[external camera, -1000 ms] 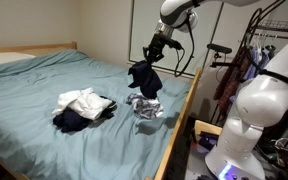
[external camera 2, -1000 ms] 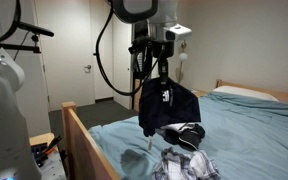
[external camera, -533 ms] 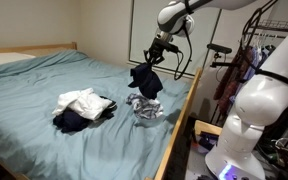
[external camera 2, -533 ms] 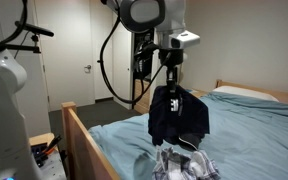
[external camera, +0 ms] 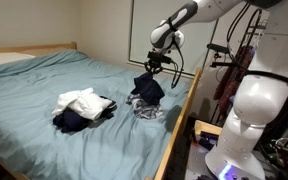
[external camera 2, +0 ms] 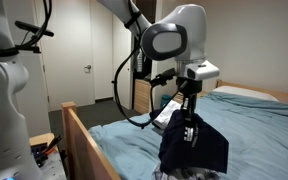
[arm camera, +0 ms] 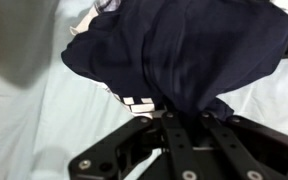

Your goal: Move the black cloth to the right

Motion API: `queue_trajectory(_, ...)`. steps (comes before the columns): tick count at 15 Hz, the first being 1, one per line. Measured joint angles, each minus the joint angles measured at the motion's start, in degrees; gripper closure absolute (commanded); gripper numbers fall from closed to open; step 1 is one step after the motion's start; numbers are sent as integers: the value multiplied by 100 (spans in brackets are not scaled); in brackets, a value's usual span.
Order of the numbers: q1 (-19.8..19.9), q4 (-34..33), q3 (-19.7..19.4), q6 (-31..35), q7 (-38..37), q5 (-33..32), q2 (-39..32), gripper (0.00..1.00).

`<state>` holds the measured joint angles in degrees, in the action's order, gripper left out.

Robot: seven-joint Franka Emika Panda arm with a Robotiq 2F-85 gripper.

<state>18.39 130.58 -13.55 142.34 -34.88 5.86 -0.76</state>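
I should move my gripper outward and down, low over the grey patterned garment (external camera: 144, 108), to release the black cloth, because the cloth still hangs from my fingers.
The black cloth (external camera: 149, 89) hangs from my gripper (external camera: 149, 70) low over a grey patterned garment (external camera: 144, 108) near the bed's edge. It also shows in an exterior view (external camera 2: 194, 143) as a dark cloth dangling under the gripper (external camera 2: 189, 112). In the wrist view the cloth (arm camera: 174, 50) fills the upper picture, pinched between my fingers (arm camera: 174, 120), with a checked garment (arm camera: 134, 102) beneath it. The gripper is shut on the cloth.
A pile of white and dark clothes (external camera: 82, 108) lies mid-bed on the teal sheet (external camera: 44, 80). The wooden bed frame rail (external camera: 180, 130) runs along the near side. A clothes rack (external camera: 246, 60) and a white robot base (external camera: 249, 120) stand beside the bed.
My gripper has lowered with the black cloth and moved away from the bed's edge rail; the cloth now hangs just above the grey patterned garment.
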Motion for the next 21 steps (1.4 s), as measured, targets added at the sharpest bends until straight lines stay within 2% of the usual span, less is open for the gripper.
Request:
queue_trajectory(4, -112, -189, -134, 747, -694, -72, -815, 94)
queue_trajectory(9, -453, -475, -399, 1016, -1250, -72, -1581, 94)
queue_trajectory(10, -529, -533, -459, 1039, -1414, -72, -1681, 84)
queue_trajectory(11, -582, -585, -494, 1065, -1545, -65, -1761, 60)
queue_trajectory(13, -629, -675, -495, 1132, -1645, 56, -1870, 58)
queue_trajectory(16, -655, -750, -450, 1346, -1656, 415, -1951, 38)
queue_trajectory(21, -672, -780, -427, 2090, -1691, 701, -2081, 7)
